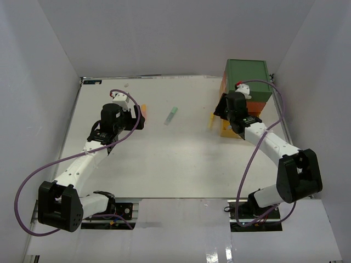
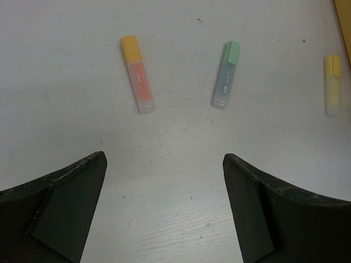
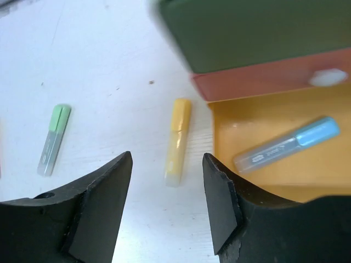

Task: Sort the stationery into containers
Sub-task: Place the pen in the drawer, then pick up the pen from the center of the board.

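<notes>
The yellow highlighter is loose outside the yellow drawer (image 1: 227, 130). My right gripper should next move down, away from the drawer stack, onto the yellow highlighter's clear body beside the cap.
Three highlighters lie loose on the white table: an orange one (image 2: 137, 74) (image 1: 144, 108), a green one (image 2: 226, 82) (image 1: 171, 115) (image 3: 53, 139) and a yellow one (image 2: 332, 85) (image 1: 211, 120) (image 3: 178, 141). A blue highlighter (image 3: 288, 145) lies in the pulled-out yellow drawer (image 3: 263, 118) (image 1: 227, 130). Above that drawer sit the orange-red drawer (image 3: 274, 79) and the green one (image 3: 258, 30) (image 1: 247, 79). My left gripper (image 2: 164, 159) (image 1: 140, 118) hangs wide open just short of the orange and green highlighters. My right gripper (image 3: 167, 159) (image 1: 221, 111) is open and holds nothing; the yellow highlighter's near end shows between its fingers.
The orange-red drawer has a white round knob (image 3: 327, 78). The stack of drawers stands at the table's back right, close to the right wall. White walls enclose the table on three sides. The right arm's cable (image 1: 277, 104) loops beside the stack.
</notes>
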Motion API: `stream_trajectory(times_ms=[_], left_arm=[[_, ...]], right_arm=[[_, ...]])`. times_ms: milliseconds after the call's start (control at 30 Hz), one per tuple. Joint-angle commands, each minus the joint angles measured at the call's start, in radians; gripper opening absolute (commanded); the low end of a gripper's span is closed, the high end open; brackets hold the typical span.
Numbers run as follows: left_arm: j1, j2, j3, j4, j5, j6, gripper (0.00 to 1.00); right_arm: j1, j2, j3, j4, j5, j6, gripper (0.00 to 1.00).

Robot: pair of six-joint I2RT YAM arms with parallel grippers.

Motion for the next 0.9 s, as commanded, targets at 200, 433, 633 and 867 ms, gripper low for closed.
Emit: stream_trajectory(times_ms=[200, 433, 633, 867], left_arm=[[-0.002, -0.019, 0.037, -0.006, 0.0, -0.001, 0.98], [-0.002, -0.019, 0.037, -0.007, 0.002, -0.003, 0.98], [-0.002, -0.021, 0.038, -0.005, 0.005, -0.003, 0.98], [-0.003, -0.025, 0.038, -0.005, 0.005, -0.004, 0.98]], right_arm=[[0.158, 0.189, 0.205, -0.146, 0.161, -0.157, 0.61], [0.165, 0.386, 0.345, -0.22, 0.204, -0.068, 0.61], [0.165, 0.486, 0.416, -0.252, 0.255, -0.017, 0.59], [0.163, 0.561, 0.432, -0.269, 0.273, 0.032, 0.57]])
